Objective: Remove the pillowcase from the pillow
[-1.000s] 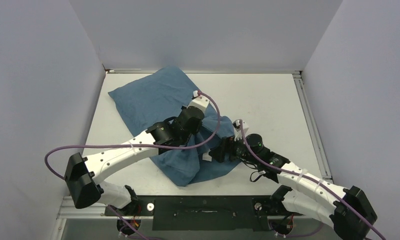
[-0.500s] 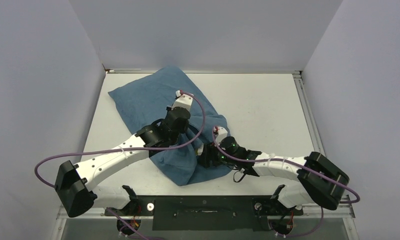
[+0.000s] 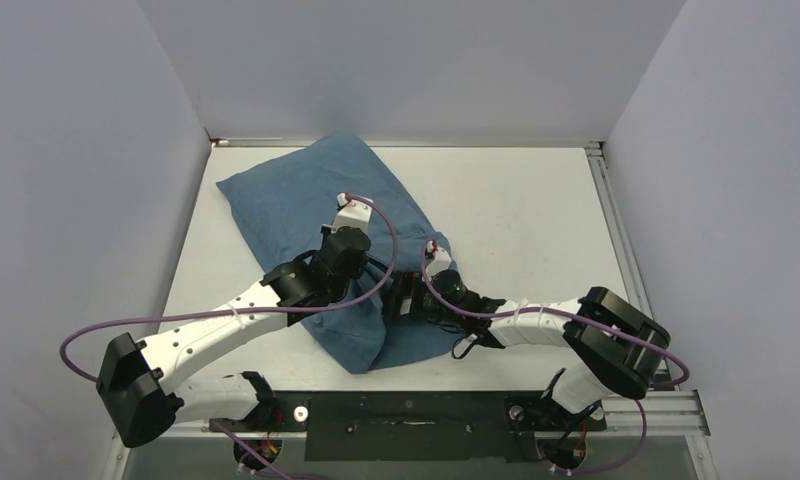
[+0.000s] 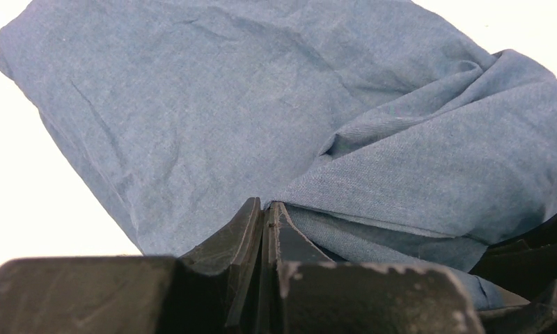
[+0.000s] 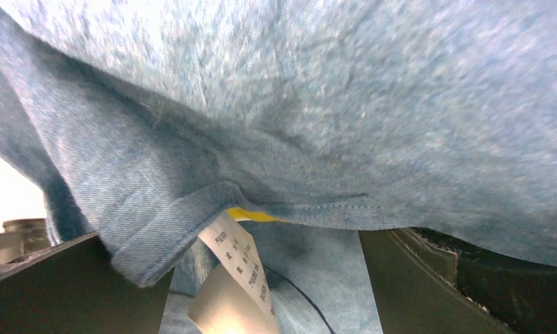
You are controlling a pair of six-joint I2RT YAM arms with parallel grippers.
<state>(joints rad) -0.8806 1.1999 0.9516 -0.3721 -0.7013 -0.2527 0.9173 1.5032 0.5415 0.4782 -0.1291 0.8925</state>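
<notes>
The pillowcase's stitched hem above the yellow sliver hangs between my right gripper's open fingers, so they will next ease a little outward, farther onto it, and close.
The slate-blue pillowcase (image 3: pixel 286 200) lies slantwise on the table, from the far left to the near middle. It fills the left wrist view (image 4: pixel 213 104), wrinkled and folded. My left gripper (image 3: pixel 344 228) rests on its middle. In the left wrist view it (image 4: pixel 265 205) is shut, and a fold of the cloth runs to its tips. My right gripper (image 3: pixel 404 297) is at the case's near right end. It (image 5: pixel 230 240) is open around the hem (image 5: pixel 157 229). Of the pillow, only a yellow sliver (image 5: pixel 251 216) and its white tag (image 5: pixel 237 261) show under the hem.
The white table (image 3: pixel 536 200) is walled at the back and on both sides. A metal rail (image 3: pixel 621 260) runs along its right edge. Purple cables loop from both arms over the near part of the pillowcase.
My left gripper has moved a little to the left across the pillowcase. My right arm has stretched out low to the left, up to the case's near right end. The cloth bunch at the right has drawn in.
</notes>
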